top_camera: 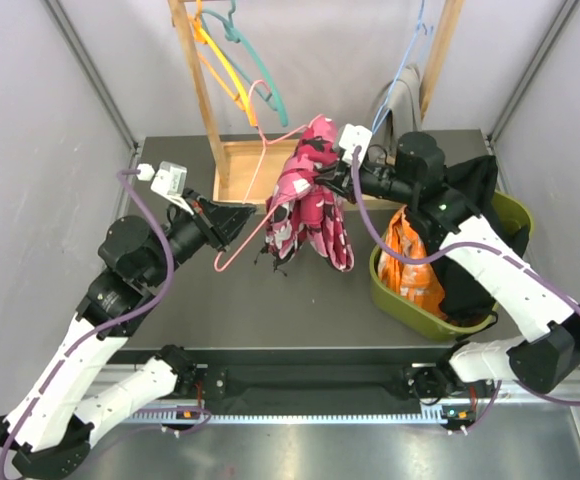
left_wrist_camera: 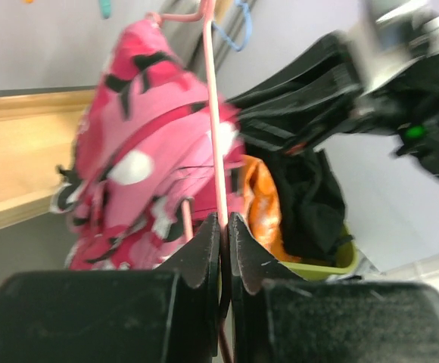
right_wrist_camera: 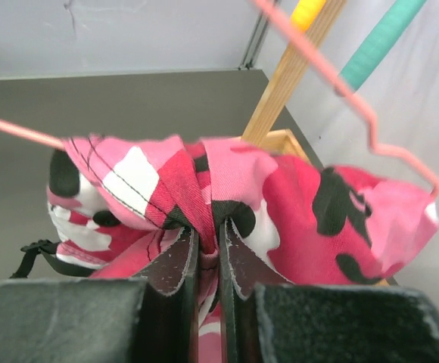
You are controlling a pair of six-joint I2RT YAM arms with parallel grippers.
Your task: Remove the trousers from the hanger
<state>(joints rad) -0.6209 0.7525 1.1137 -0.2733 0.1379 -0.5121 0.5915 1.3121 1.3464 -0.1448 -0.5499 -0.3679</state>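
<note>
I will next lift my right gripper toward the right in the top view, then lower it into the green basket and release, because other trousers already lie there.
The pink-and-dark patterned trousers (top_camera: 310,195) hang bunched over a thin pink hanger (top_camera: 242,243) above the middle of the table. My left gripper (top_camera: 242,226) is shut on the hanger's wire (left_wrist_camera: 213,113), which runs up between its closed jaws (left_wrist_camera: 225,223) with the trousers (left_wrist_camera: 144,151) to the left of it. From the right, my right gripper (top_camera: 340,170) is shut on a fold of the trousers (right_wrist_camera: 280,189); the cloth is pinched between its jaws (right_wrist_camera: 208,231). The hanger's hook (right_wrist_camera: 371,121) curves above the cloth.
A green basket (top_camera: 395,300) at the right holds orange trousers (top_camera: 410,260) and black trousers (top_camera: 470,220). A grey garment (top_camera: 402,100) hangs on a blue hanger at the back. A wooden rack (top_camera: 195,70) with a teal hanger (top_camera: 255,60) and an orange hanger (top_camera: 220,60) stands behind, on its tray base (top_camera: 235,175).
</note>
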